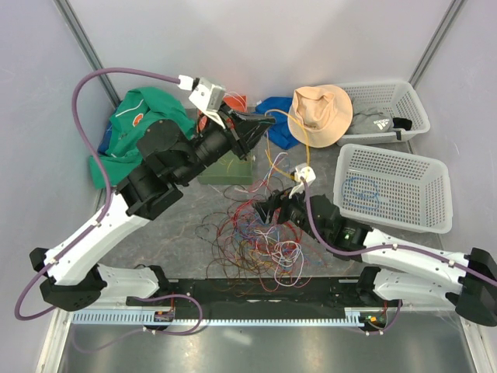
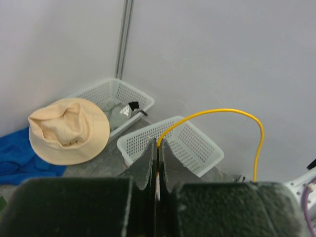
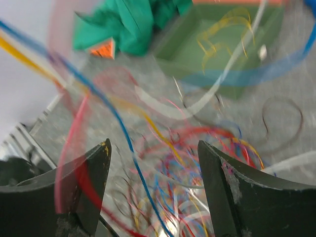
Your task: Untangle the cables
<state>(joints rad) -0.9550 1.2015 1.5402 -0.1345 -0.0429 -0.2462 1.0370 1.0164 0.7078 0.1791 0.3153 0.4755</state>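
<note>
I next raise my right gripper off the heap and outward, fingers tilting up, to the yellow cable's end (image 1: 308,162), as my left gripper holds that cable up.
The cables (image 1: 256,233) lie as a tangled heap of thin red, blue, white and yellow strands on the grey table in front of the arm bases. My left gripper (image 1: 262,124) is raised above the table's far middle and is shut on a yellow cable (image 2: 222,111). That cable arcs up from the fingertips and drops to the right (image 1: 304,144). My right gripper (image 1: 269,210) hovers over the heap's right edge. In the right wrist view its jaws (image 3: 154,148) stand wide open, with a blue strand (image 3: 133,158) and blurred red ones running between them, nothing pinched.
A tan hat (image 1: 320,114) lies at the back. Beside it is a white basket (image 1: 380,84) with grey cloth inside. A nearer white basket (image 1: 388,148) holds a looped blue strand. A green box (image 1: 225,169), green cloth (image 1: 140,124) and blue cloth (image 1: 278,124) lie at the back left.
</note>
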